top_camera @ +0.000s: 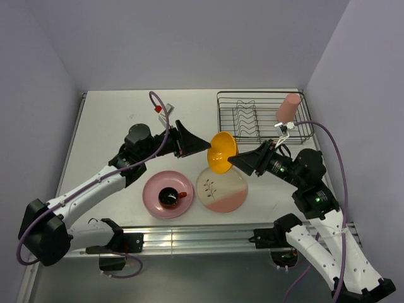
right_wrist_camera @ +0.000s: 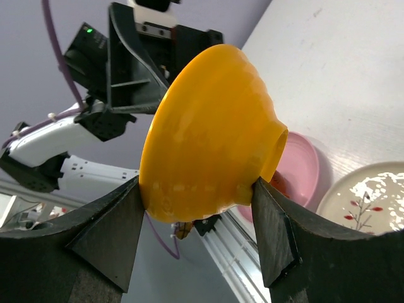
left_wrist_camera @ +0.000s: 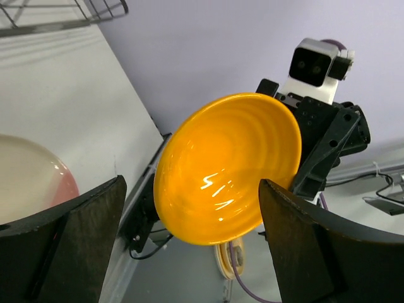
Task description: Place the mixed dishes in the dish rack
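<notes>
I need to swing my right gripper outward to the rack's empty space by the pink tumbler next, turn it down and let go of the bowl (top_camera: 221, 151) there.
My right gripper (top_camera: 233, 161) is shut on the yellow bowl (top_camera: 221, 151) and holds it on edge above the table, between the two arms; its fingers press both sides of the bowl (right_wrist_camera: 208, 132). My left gripper (top_camera: 206, 146) is open, its fingers spread wide just left of the bowl (left_wrist_camera: 227, 167) and not touching it. The pink plate (top_camera: 154, 189) lies on the table with the small red-orange cup (top_camera: 170, 197) on it. The cream plate (top_camera: 221, 189) lies beside it. The pink tumbler (top_camera: 288, 107) leans at the right end of the dish rack (top_camera: 265, 93).
The rack stands at the back right, close to the right wall. The right arm's forearm reaches over the table in front of the rack. A metal rail (top_camera: 189, 237) runs along the table's near edge.
</notes>
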